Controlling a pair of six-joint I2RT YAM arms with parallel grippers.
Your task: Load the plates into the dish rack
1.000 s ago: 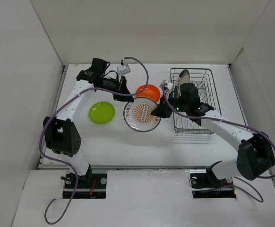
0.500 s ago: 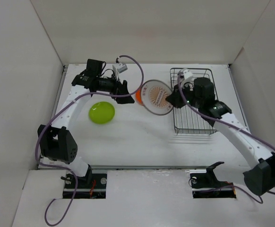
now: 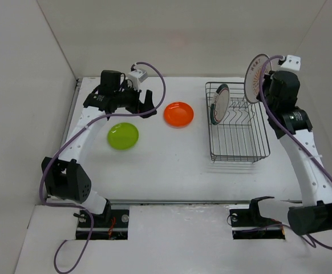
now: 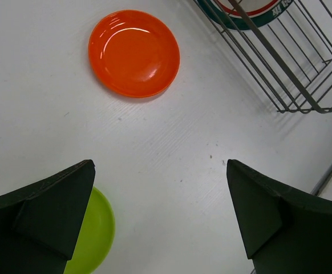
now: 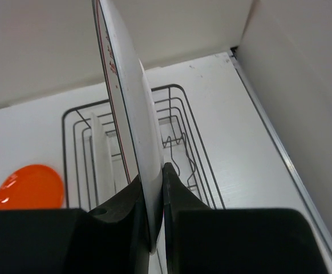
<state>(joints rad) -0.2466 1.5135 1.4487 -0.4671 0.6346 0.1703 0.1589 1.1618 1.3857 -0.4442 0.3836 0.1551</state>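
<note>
My right gripper will lower the white plate into the rack next, between the wires beside the standing green-rimmed plate, because the slots (image 3: pixel 236 116) (image 5: pixel 118 161) there are empty.
My right gripper (image 5: pixel 157 188) is shut on the white plate with the orange-brown pattern (image 3: pixel 256 70), holding it on edge high above the back of the black wire dish rack (image 3: pixel 251 149); the patterned plate (image 5: pixel 126 97) shows edge-on in the right wrist view. A green-rimmed plate (image 3: pixel 220 104) stands upright in the dish rack's left end. The orange plate (image 3: pixel 178 114) and the lime-green plate (image 3: pixel 123 136) lie flat on the table. My left gripper (image 3: pixel 147 104) hangs open and empty between them; in its wrist view the left gripper (image 4: pixel 160 197) frames bare table below the orange plate (image 4: pixel 134 52).
White walls close the table in at the back and on both sides. The right arm reaches up along the right wall. The rack's corner (image 4: pixel 303 97) shows at the upper right of the left wrist view.
The right gripper took the patterned plate from the left gripper above the table's middle and carried it right and back, above the rack. The left gripper opened and drew back left, and the patterned plate, carried away, uncovered the orange plate.
</note>
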